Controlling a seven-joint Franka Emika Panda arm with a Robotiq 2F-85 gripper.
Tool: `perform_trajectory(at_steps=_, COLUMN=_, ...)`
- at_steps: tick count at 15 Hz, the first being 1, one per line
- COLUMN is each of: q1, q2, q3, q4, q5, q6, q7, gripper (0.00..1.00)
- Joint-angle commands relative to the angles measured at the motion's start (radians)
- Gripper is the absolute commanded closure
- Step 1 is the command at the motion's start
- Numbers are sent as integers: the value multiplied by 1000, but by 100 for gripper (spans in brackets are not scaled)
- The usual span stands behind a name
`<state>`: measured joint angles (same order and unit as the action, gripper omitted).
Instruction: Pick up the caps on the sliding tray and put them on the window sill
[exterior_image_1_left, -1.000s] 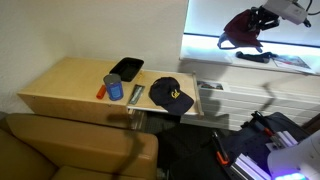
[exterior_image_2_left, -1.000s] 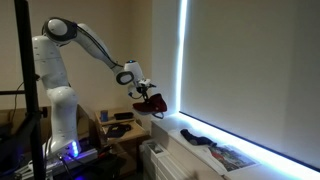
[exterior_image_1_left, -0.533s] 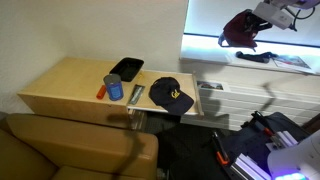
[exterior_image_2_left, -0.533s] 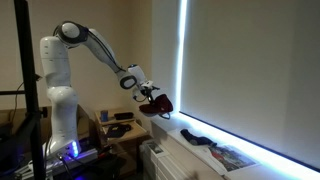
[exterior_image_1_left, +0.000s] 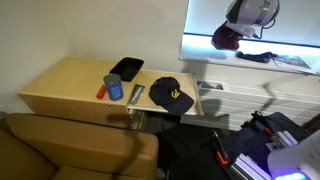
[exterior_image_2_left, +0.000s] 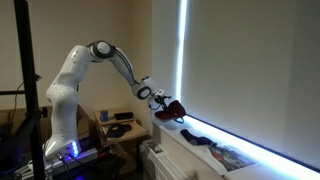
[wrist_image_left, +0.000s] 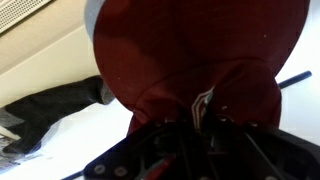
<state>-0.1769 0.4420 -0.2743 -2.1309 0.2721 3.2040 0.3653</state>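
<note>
The gripper lowers and shifts away from the dark cloth next, to put the maroon cap (exterior_image_1_left: 226, 37) down on the sill's bare end.
My gripper (exterior_image_1_left: 240, 24) is shut on the maroon cap (exterior_image_1_left: 226, 37) and holds it just above the white window sill (exterior_image_1_left: 290, 70). The same cap hangs from the gripper over the sill's far end in an exterior view (exterior_image_2_left: 171, 109). In the wrist view the maroon cap (wrist_image_left: 200, 50) fills the frame, pinched at its back between the fingers (wrist_image_left: 198, 118). The navy cap with a yellow emblem (exterior_image_1_left: 172, 95) lies on the pale sliding tray (exterior_image_1_left: 192, 113) beside the wooden desk.
A black rectangular dish (exterior_image_1_left: 126, 68), a blue can (exterior_image_1_left: 114, 88) and a small orange item (exterior_image_1_left: 101, 92) sit on the desk (exterior_image_1_left: 60, 85). Dark cloth (exterior_image_1_left: 255, 56) and papers (exterior_image_1_left: 292, 62) lie on the sill. A brown sofa (exterior_image_1_left: 70, 150) fills the foreground.
The arm has stretched further toward the window, carrying the maroon cap along and down toward the sill. The navy cap has not moved.
</note>
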Motion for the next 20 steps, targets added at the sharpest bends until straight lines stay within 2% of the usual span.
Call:
perform_trajectory(at_steps=1, q1=2, q2=38, q3=4, q4=38, q5=21, q6=0, q7=-8, gripper=85)
perform_trajectory(at_steps=2, q1=4, q2=61, q3=3, q4=61, q5=23, q6=0, q7=-4, gripper=96)
perform_trajectory(at_steps=4, q1=20, q2=131, q3=-17, q4=73, q5=15, q6=81, q7=-12, gripper=96)
perform_trajectory(at_steps=7, q1=13, q2=285, q3=9, q4=185, q5=17, q6=235, q7=-35, gripper=96)
perform_trajectory(at_steps=9, q1=32, q2=369, q3=11, q4=258, q5=38, q6=276, q7=-43, gripper=96)
perform_trajectory(at_steps=13, q1=83, q2=509, q3=-20, q4=414, q5=118, q6=204, q7=-30, gripper=96)
perform_trajectory(at_steps=14, q1=104, q2=534, q3=-46, q4=447, q5=154, q6=167, q7=-23, gripper=96)
perform_trajectory(at_steps=15, q1=147, q2=550, q3=-100, q4=461, q5=172, q6=127, q7=19, gripper=96)
perform_trajectory(at_steps=16, q1=187, q2=559, q3=-153, q4=476, q5=212, q6=80, q7=35, gripper=60)
perform_trajectory(at_steps=17, q1=230, q2=553, q3=-210, q4=480, q5=238, q6=20, q7=59, gripper=59)
perform_trajectory(at_steps=20, q1=287, q2=485, q3=-303, q4=481, q5=242, q6=-155, q7=119, gripper=39)
